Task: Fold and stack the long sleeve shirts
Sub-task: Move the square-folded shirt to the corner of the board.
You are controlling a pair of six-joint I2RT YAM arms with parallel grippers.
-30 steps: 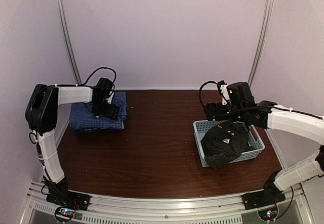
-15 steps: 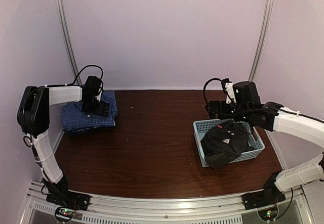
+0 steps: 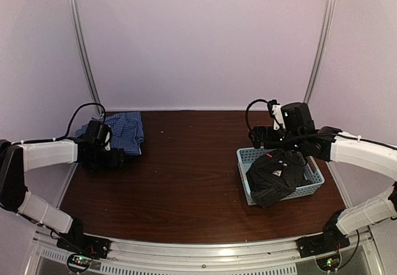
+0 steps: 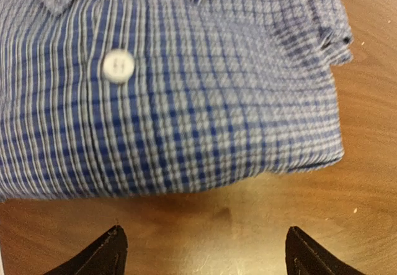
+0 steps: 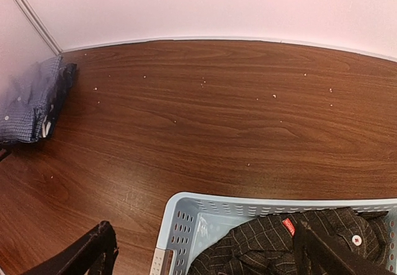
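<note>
Next, I move my right gripper down and to the right in the top view onto the black shirt's far part (image 3: 281,159) (image 5: 277,238), as that lies below it on that side.
The blue checked shirt (image 3: 125,132) lies folded at the table's far left; in the left wrist view the blue shirt (image 4: 186,89) shows its collar and a white button. My left gripper (image 3: 116,158) (image 4: 205,253) is open just in front of the shirt's near edge, over bare wood, touching nothing. The black pinstriped shirt (image 3: 276,174) (image 5: 273,250) sits bunched in the basket, with its red tag (image 5: 288,226) showing. My right gripper (image 3: 257,139) (image 5: 208,253) hangs open above the basket's far left corner, holding nothing.
The light blue plastic basket (image 3: 243,158) (image 5: 186,202) stands at the right of the brown wooden table (image 3: 186,175). Pale walls and metal corner posts enclose the back and sides. In the right wrist view the blue shirt (image 5: 31,101) shows at the far left.
My left arm has drawn back off the top of the blue shirt, toward the near left and lower down, uncovering it. The right arm has barely moved.
</note>
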